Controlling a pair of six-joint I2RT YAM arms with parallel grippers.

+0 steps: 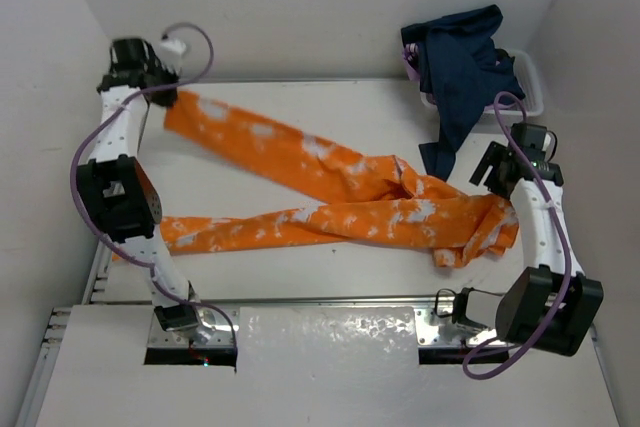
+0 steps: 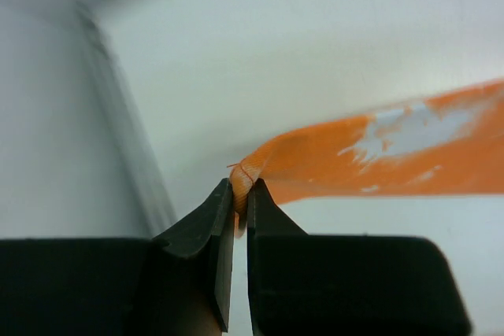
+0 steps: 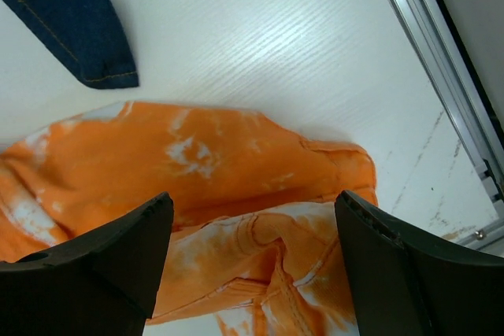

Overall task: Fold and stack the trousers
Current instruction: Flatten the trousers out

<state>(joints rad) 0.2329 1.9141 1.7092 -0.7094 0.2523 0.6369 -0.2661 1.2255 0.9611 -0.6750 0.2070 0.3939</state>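
Note:
My left gripper will move up next, carry the cuff of the upper leg outward toward the far wall point(image 1: 148, 19), and then open to let it go, because the upper leg is still bunched up near the waist of the trousers.
The orange trousers point(image 1: 340, 192) with white splotches lie across the table, waist bunched at the right, two legs spreading to the left. My left gripper point(image 1: 165, 87) is at the far left corner, shut on the cuff of the upper leg point(image 2: 244, 179), which stretches away to the right point(image 2: 378, 155). My right gripper point(image 1: 492, 169) hovers open above the waist end; its fingers point(image 3: 102, 249) stand wide on either side of the bunched waistband point(image 3: 276, 234).
A dark blue garment point(image 1: 465, 72) hangs out of a white bin point(image 1: 535, 92) at the back right; one of its ends lies on the table near the waist point(image 3: 71, 13). A metal rail point(image 3: 441, 60) runs along the table's right edge. Walls enclose the left and back.

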